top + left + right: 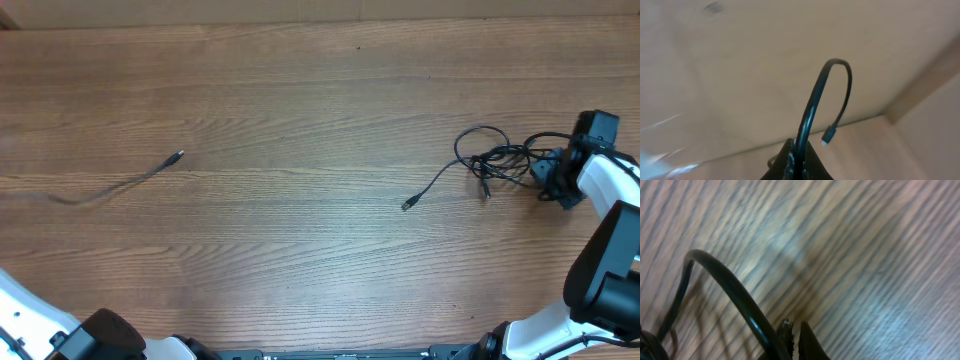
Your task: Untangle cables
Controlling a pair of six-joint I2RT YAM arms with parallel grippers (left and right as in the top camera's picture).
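Note:
Next, my left gripper moves outward and down toward the table's bare far corner and releases the held cable, since the cable is clear of the tangle.
A tangle of thin black cables [497, 160] lies at the right of the wooden table [300, 110], with one plug end [407, 205] trailing out to the left. My right gripper [553, 180] sits at the tangle's right edge. In the right wrist view it [796, 330] is shut, and a cable [735, 290] arcs past the outer side of its left finger. A separate cable [120, 185], blurred, stretches from the left edge to its plug [179, 156]. My left gripper [801, 150] is shut on a cable [812, 100] that loops up and hangs down to its plug [827, 137].
Only part of the left arm [40, 325] shows at the bottom left of the overhead view; the right arm [605, 260] stands along the right edge. A raised wooden border [920, 85] shows in the left wrist view.

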